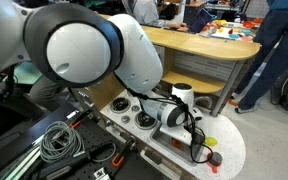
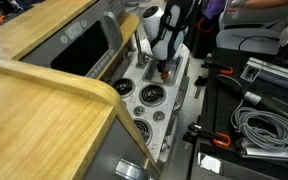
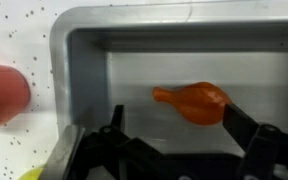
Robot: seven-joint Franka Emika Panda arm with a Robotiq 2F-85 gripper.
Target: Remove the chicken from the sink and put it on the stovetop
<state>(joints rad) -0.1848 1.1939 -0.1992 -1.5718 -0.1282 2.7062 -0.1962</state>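
Observation:
Next, my gripper lowers and turns until its fingers straddle the chicken's fat end (image 3: 208, 103), since the chicken stretches lengthwise from one finger toward the other.
In the wrist view the orange-brown chicken (image 3: 194, 103) lies on the floor of the grey sink (image 3: 94, 60). My gripper (image 3: 174, 110) is open and still above the basin. The chicken lies below the fingers, not yet between them, its fat end clear of the right finger and the left finger apart from it. In both exterior views the gripper (image 1: 189, 122) (image 2: 164, 62) hangs over the sink end of the toy kitchen and in the second the chicken shows beneath it. The stovetop (image 2: 151, 95) (image 1: 144, 120), with black-and-silver burners, lies beside the sink.
A red round item (image 3: 2, 95) (image 1: 214, 158) sits on the white counter next to the sink, with a yellow bit (image 1: 209, 141) near it. Cables (image 2: 259, 125) and tools lie beside the toy kitchen. A wooden counter (image 2: 44, 95) borders it.

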